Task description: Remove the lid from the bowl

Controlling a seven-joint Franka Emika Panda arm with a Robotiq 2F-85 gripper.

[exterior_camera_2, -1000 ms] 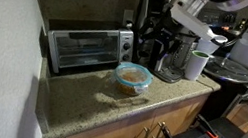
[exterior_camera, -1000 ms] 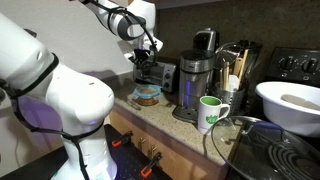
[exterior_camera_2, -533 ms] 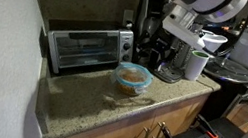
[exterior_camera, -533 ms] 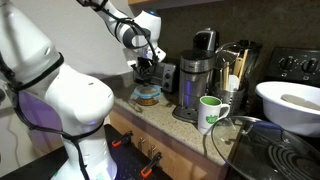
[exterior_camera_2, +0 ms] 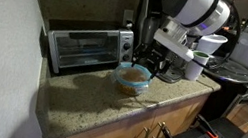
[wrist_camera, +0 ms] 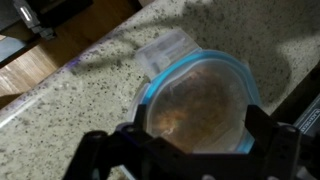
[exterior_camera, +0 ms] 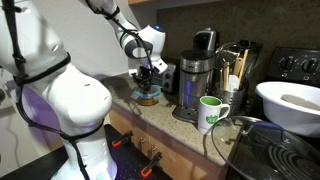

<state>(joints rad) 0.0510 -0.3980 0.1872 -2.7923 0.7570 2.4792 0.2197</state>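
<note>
My gripper goes down and to the left in the wrist view next, over the lid's blue rim [exterior_camera_2: 148, 81] [wrist_camera: 150, 94], since the open fingers still straddle the see-through middle.
The light-blue lid [wrist_camera: 195, 95] is round and see-through with a blue rim and a clear tab, and sits on the orange-brown bowl [exterior_camera_2: 132, 84] on the speckled counter. Lid and bowl show in both exterior views, in front of the toaster oven; the lid [exterior_camera_2: 133, 74] covers the bowl [exterior_camera: 147, 100]. My gripper [wrist_camera: 197, 130] is open, with its dark fingers spread to either side of the lid, just above it. It hangs over the bowl in both exterior views [exterior_camera: 150, 78] [exterior_camera_2: 152, 61]. I cannot tell whether the fingers touch the rim.
A toaster oven [exterior_camera_2: 87, 48] stands behind the bowl. A coffee maker [exterior_camera: 195, 85] and a green-and-white mug [exterior_camera: 210, 113] stand beside it. A large white bowl [exterior_camera: 290, 105] and a glass pot lid [exterior_camera: 240, 135] are on the stove. The counter's front edge [wrist_camera: 40, 85] is close.
The arm has swung down and the gripper has dropped from higher above the lidded bowl to just over it. The bowl and lid have not moved.
</note>
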